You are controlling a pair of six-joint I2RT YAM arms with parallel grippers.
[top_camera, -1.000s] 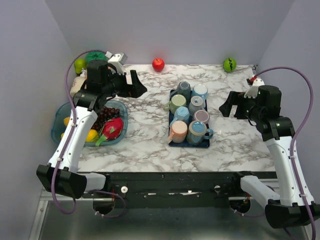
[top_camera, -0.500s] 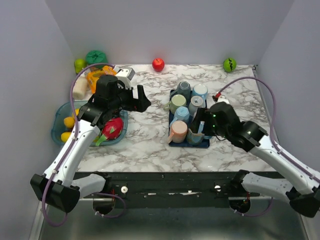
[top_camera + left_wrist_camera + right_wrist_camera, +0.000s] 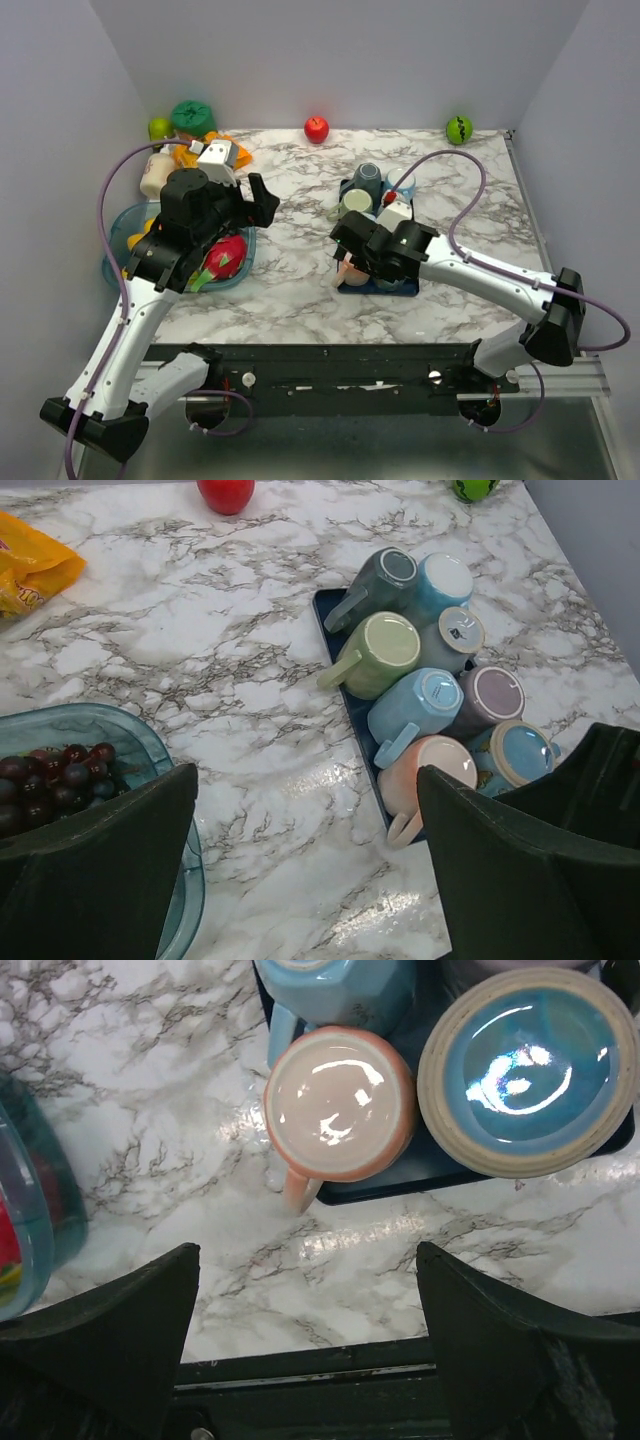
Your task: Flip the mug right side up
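My right gripper is to move down and to the left in the top view next, turning, and close on the pink mug's handle [image 3: 341, 276] [image 3: 300, 1191], which sticks out past the tray's edge.
A dark blue tray [image 3: 404, 288] in the middle of the table carries several mugs, standing base up. The pink mug [image 3: 340, 1102] stands at the tray's near-left corner, its handle [image 3: 297, 1192] reaching over the tray edge onto the marble. My right gripper [image 3: 308, 1250] hovers open just nearside of it, nothing between the fingers; from above, the right gripper [image 3: 352, 245] covers most of the tray's front. A blue mug with a beige rim [image 3: 527, 1070] stands right of the pink one. My left gripper [image 3: 308, 775] hangs open over the marble left of the tray [image 3: 335, 610].
A clear blue bowl [image 3: 118, 232] with grapes and a dragon fruit [image 3: 226, 255] sits at the left. A red apple [image 3: 316, 128] and a green ball [image 3: 459, 129] lie at the back edge, a yellow bag [image 3: 30, 565] back left. The table's front edge [image 3: 300, 1370] lies a short way nearside of the right gripper.
My right arm has swung from the table's right side across the tray to its front-left corner above the pink mug. The left arm has drawn back a little toward the bowl.
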